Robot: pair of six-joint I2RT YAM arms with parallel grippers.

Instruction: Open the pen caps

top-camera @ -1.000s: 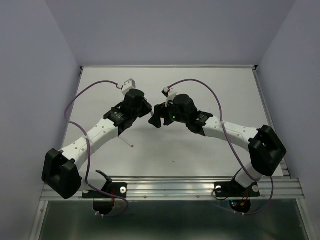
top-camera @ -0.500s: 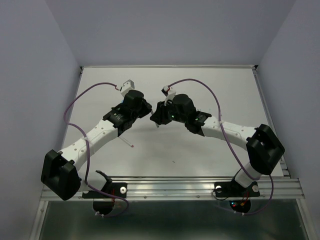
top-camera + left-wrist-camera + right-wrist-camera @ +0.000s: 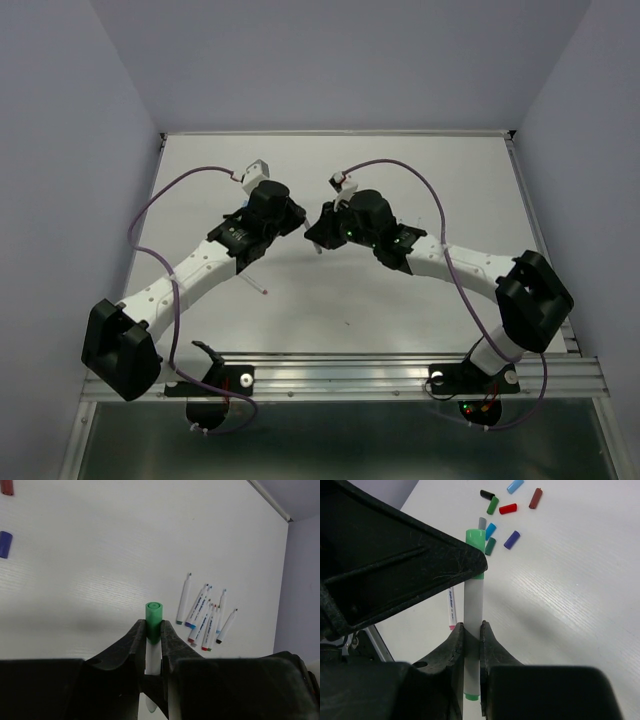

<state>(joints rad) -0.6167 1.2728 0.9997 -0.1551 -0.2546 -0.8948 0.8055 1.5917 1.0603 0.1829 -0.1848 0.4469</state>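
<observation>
My left gripper moves off the white pen's body next and down beside the loose purple cap, since that lies below it and to its left in the top view.
A white pen (image 3: 474,605) with a green cap (image 3: 153,615) hangs above the table between my two grippers. My left gripper (image 3: 153,630) is shut where the cap meets the barrel, with the cap's end poking out past its fingertips. My right gripper (image 3: 472,630) is shut on the white barrel further down, and the pen's green tail end shows below its fingers. In the right wrist view the green cap (image 3: 475,536) sits against the left gripper's finger (image 3: 395,570). In the top view the left gripper (image 3: 297,222) and right gripper (image 3: 316,233) meet mid-table, and the pen is partly hidden there.
Several uncapped pens (image 3: 205,617) lie side by side on the white table. Several loose caps lie scattered, among them red (image 3: 508,508), black (image 3: 487,495) and purple (image 3: 511,539). A single pen with a pink end (image 3: 451,607) lies below the left gripper.
My right gripper has shut on the pen's barrel. The left gripper has held the pen throughout.
</observation>
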